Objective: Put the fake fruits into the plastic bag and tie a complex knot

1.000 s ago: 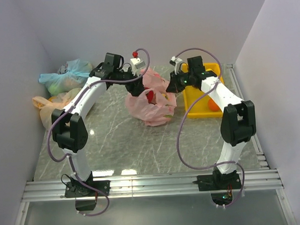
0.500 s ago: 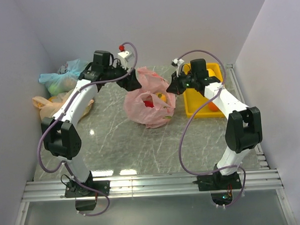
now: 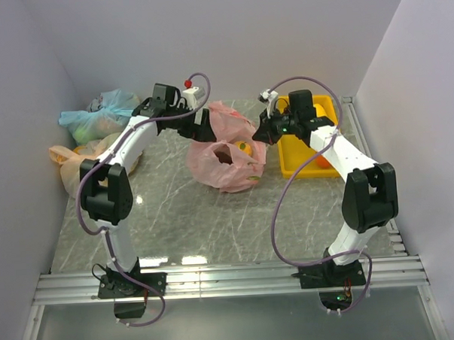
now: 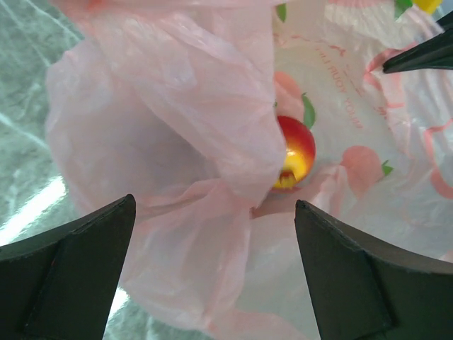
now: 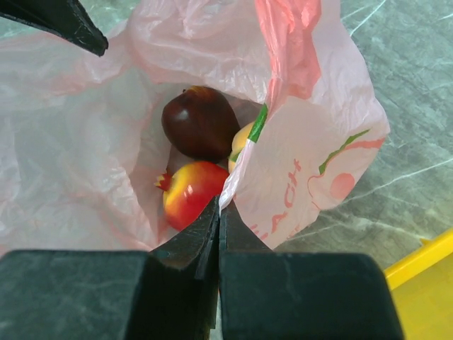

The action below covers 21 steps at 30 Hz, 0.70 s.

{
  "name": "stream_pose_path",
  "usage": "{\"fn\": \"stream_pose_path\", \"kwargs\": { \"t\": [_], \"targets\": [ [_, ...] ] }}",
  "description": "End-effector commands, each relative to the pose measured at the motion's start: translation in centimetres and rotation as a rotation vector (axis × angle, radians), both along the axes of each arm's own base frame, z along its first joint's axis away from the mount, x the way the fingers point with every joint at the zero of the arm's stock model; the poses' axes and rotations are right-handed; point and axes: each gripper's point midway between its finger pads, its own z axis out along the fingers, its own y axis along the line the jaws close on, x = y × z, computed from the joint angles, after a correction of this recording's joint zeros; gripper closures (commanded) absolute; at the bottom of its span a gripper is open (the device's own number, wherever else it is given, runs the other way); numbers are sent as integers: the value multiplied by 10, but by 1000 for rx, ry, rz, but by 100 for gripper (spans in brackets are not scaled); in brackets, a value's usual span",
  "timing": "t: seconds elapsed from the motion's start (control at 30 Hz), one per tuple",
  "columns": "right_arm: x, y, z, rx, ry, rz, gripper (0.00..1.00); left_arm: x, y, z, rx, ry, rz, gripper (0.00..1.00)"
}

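Note:
I will move my left gripper slightly toward the red-yellow fruit (image 4: 298, 150) and close it there, as the bag's side's fold (image 4: 236, 196) lines up with the gap between the open fingers.
The pink plastic bag (image 3: 228, 161) lies open on the marble table with fake fruits inside. The right wrist view shows a dark maroon fruit (image 5: 199, 121), a red-yellow one (image 5: 190, 193) and a sliver of a yellow one (image 5: 242, 146). My right gripper (image 5: 219, 207) is shut on the bag's rim (image 5: 248, 159) and holds it up. My left gripper (image 4: 214, 205) stands wide open over the bag's left wall (image 4: 163, 120), with nothing between its fingers. Past that fold the red-yellow fruit (image 4: 298, 150) shows. From above, the left gripper (image 3: 203, 130) and the right gripper (image 3: 265, 135) flank the bag.
A yellow tray (image 3: 293, 164) stands to the right of the bag with an orange fruit (image 3: 322, 160) in it. A blue-green tied bag (image 3: 96, 115) and a peach tied bag (image 3: 74, 158) lie at the back left, by the wall.
The left gripper has opened wide and drawn back from over the bag's mouth to its left rim. The red fruit it carried now lies inside. The right gripper keeps its pinch.

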Motion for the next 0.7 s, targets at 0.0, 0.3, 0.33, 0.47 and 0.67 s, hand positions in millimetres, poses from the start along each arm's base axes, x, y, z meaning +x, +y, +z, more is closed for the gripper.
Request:
{"fn": "stream_pose_path", "kwargs": {
  "t": [0.0,0.3,0.33,0.47,0.67],
  "targets": [
    [-9,2,26,10,-85,37,100,2,-17,19,-93,9,-20,1],
    [-24,3,28,17,-84,79,98,4,-28,23,-118,-13,-48,49],
    [-24,2,27,15,-81,76,97,6,-29,22,-117,-8,-47,59],
    [-13,-9,37,26,-96,15,79,9,-30,37,-127,-31,-48,100],
    [12,-40,78,113,-110,-134,29,2,-22,63,-135,-108,-36,100]
  ]
}}
